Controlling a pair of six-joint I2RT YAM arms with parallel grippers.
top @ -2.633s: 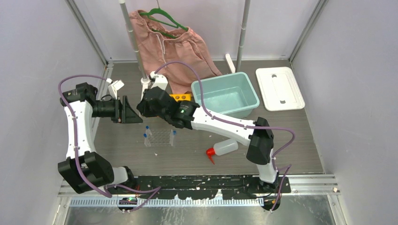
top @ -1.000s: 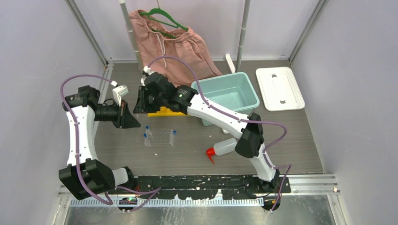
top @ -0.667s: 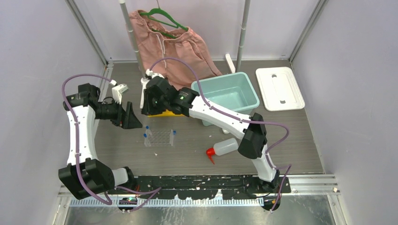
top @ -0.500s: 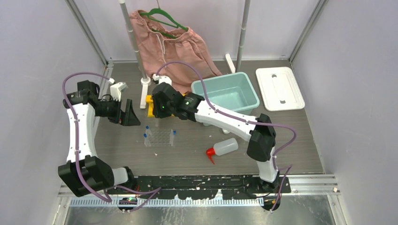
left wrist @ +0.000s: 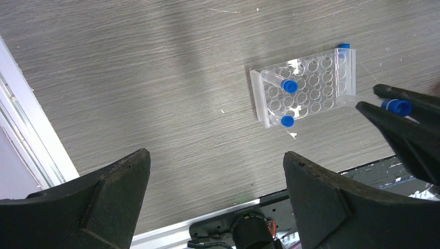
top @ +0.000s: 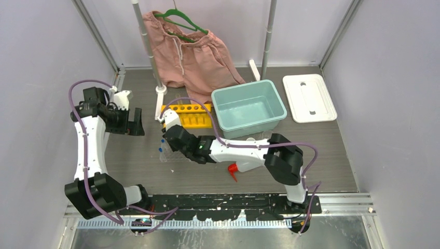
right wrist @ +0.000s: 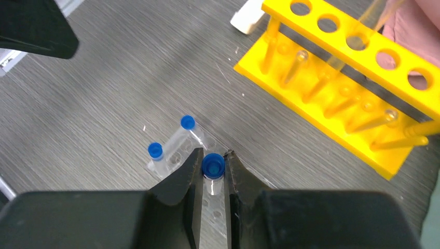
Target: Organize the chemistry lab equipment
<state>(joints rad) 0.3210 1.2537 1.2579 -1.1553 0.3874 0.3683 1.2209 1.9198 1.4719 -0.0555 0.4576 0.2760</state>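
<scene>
The upright vial goes down into the clear rack's far row of holes next, where my right gripper releases it, as that row's middle stands empty.
My right gripper point(right wrist: 212, 155) is shut on a small clear blue-capped vial point(right wrist: 212, 165) and holds it upright just over the clear rack point(left wrist: 303, 85). Two other vials point(right wrist: 187, 123) point(right wrist: 154, 150) stand at that rack's far end, and a third point(left wrist: 342, 46) stands at a corner. In the top view the right gripper point(top: 164, 141) covers most of the clear rack point(top: 162, 155). The yellow rack point(top: 187, 115) with clear glass tubes point(right wrist: 311, 88) stands behind. The white squeeze bottle point(top: 250, 162) lies on its side to the right. My left gripper point(top: 136, 120) is open and empty, off to the left point(left wrist: 215, 155).
A teal bin point(top: 248, 106) stands right of the yellow rack, with a white lid point(top: 310, 97) further right. Pink shorts on a green hanger point(top: 189, 49) hang from a stand at the back. The arm bases' rail point(top: 233, 199) runs along the near edge.
My right gripper swung from the back, by the yellow rack, forward and down to the clear rack. The yellow rack now shows almost in full, its front left corner hidden by the right gripper. My left gripper drew back to the left.
</scene>
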